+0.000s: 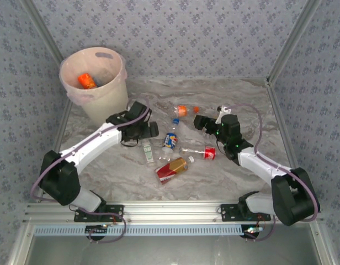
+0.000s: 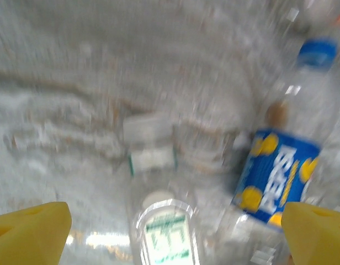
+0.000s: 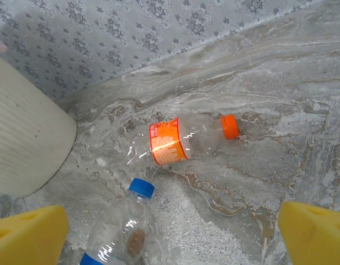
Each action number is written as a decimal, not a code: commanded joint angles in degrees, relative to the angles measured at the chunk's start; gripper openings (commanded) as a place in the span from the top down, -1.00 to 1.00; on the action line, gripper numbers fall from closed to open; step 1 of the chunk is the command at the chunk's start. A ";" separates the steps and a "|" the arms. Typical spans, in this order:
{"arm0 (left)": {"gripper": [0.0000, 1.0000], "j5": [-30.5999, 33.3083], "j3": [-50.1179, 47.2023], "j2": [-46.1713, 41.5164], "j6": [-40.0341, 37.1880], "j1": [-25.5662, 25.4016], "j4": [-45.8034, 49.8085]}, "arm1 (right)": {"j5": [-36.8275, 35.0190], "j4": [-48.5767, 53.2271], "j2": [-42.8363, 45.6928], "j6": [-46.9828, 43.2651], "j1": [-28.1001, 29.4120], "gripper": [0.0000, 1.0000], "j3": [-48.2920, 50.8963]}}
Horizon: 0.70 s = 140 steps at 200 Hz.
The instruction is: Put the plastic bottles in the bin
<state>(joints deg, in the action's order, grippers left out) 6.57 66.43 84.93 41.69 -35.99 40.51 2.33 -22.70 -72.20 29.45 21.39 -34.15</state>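
Note:
The bottle's label is still nearer the robot's base than the open fingers, so the left gripper should next move down and back over the green-labelled bottle's body point(image 1: 148, 152) point(image 2: 166, 232) and close there.
The cream bin point(image 1: 104, 96) stands at the back left, with an orange-labelled bottle point(image 1: 87, 81) inside it. Several plastic bottles lie on the table: orange-labelled point(image 1: 184, 110), blue-labelled point(image 1: 170, 141), green-labelled point(image 1: 148, 150), red-labelled point(image 1: 203, 152) and a red-and-yellow one point(image 1: 171, 169). My left gripper point(image 1: 149, 130) hangs open just above the green-labelled bottle point(image 2: 165, 229), with the blue-labelled bottle point(image 2: 283, 171) to its right; this view is blurred. My right gripper point(image 1: 201, 122) is open and empty, facing the orange-labelled bottle point(image 3: 181, 141) and a blue-capped bottle point(image 3: 123, 226).
Patterned walls close the table at the back and both sides. The bin's wall point(image 3: 26, 138) sits at the left of the right wrist view. Bare marbled tabletop point(image 1: 236, 99) lies at the back right.

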 commanded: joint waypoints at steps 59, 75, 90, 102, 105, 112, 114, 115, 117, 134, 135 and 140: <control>-0.95 -13.06 -8.75 3.75 0.54 -1.50 -3.56 | -0.87 -2.08 -0.13 1.49 -0.28 -1.00 1.05; -0.95 -11.84 -9.26 4.95 1.38 -1.46 -4.54 | -1.09 -2.17 -0.23 1.44 -0.31 -1.00 1.02; -0.95 -11.03 -9.58 5.76 1.88 -1.52 -5.22 | -1.10 -2.17 -0.31 1.46 -0.27 -1.00 0.84; -0.92 -10.37 -10.62 5.82 2.72 -1.49 -6.19 | -1.32 -2.26 -0.31 1.49 -0.29 -1.00 0.84; -0.91 -10.12 -10.96 5.81 2.89 -1.54 -6.45 | -1.36 -2.26 -0.31 1.49 -0.29 -1.00 0.85; -0.91 -9.53 -11.59 5.69 3.33 -1.52 -6.75 | -1.44 -2.35 -0.39 1.49 -0.24 -1.00 0.84; -0.90 -9.24 -11.70 5.69 3.40 -1.47 -6.76 | -1.45 -2.42 -0.46 1.49 -0.28 -1.00 0.91; -0.90 -9.14 -11.78 5.65 3.49 -1.46 -6.76 | -1.49 -2.43 -0.47 1.49 -0.24 -1.00 0.87; -0.90 -8.81 -11.94 5.61 3.59 -1.41 -6.76 | -1.46 -2.44 -0.48 1.49 -0.26 -1.00 0.85; -0.84 -5.73 -12.08 5.69 4.52 -1.37 -5.55 | -1.43 -2.61 -0.87 1.63 -0.22 -1.00 0.84; -0.84 -5.54 -12.10 5.73 4.53 -1.37 -5.54 | -1.44 -2.66 -0.89 1.64 -0.25 -1.00 0.80; -0.82 -4.96 -12.21 5.71 4.48 -1.40 -5.62 | -1.36 -2.70 -1.04 1.66 -0.21 -1.00 0.74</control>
<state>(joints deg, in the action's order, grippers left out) -2.57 54.96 90.43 44.40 -37.47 34.54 2.09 -23.99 -72.49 30.28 21.34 -33.65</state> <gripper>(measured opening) 0.927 0.999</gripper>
